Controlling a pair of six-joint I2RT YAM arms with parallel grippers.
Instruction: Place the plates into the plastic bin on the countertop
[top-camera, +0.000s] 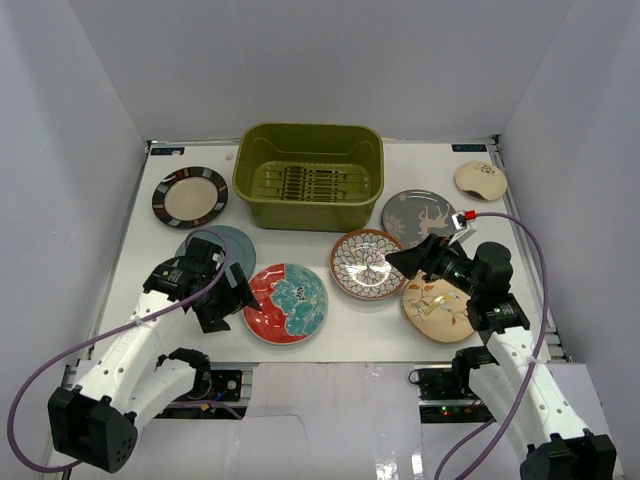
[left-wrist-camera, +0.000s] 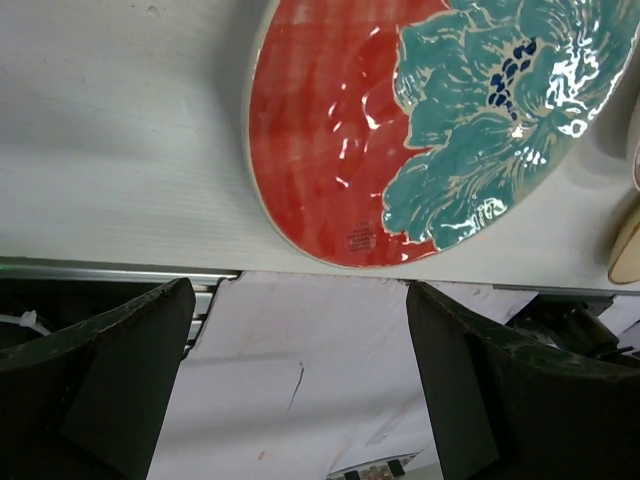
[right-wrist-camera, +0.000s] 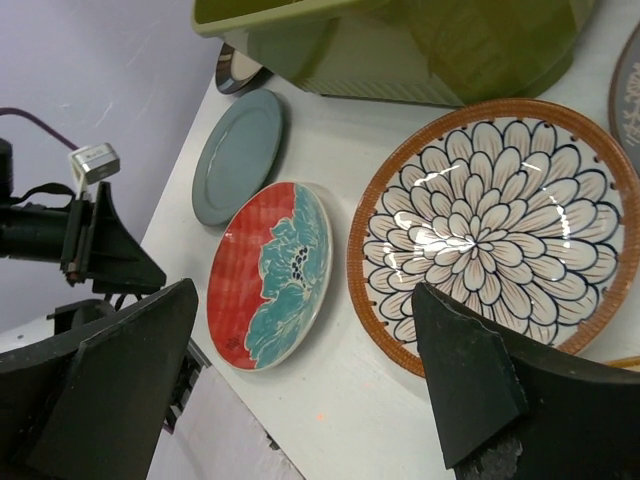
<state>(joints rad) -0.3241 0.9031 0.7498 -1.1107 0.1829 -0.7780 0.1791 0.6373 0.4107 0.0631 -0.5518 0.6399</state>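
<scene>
The bare countertop by the cream bird plate leaves room for my fingers, so my right gripper needs to go down there and tip its open fingers down over the petal plate's rim.
The olive-green plastic bin stands at the back centre of the white countertop, with nothing in it. Seven plates lie flat around it: dark-rimmed cream, plain teal, red with teal flower, brown-white petal, grey deer, cream bird, small cream. My left gripper is open and empty, just left of the red plate near the front edge. My right gripper is open and empty, over the right edge of the petal plate.
White walls enclose the countertop on three sides. The front edge drops to a metal rail just below the red plate. My left arm covers part of the teal plate. The bin's wall rises behind the petal plate.
</scene>
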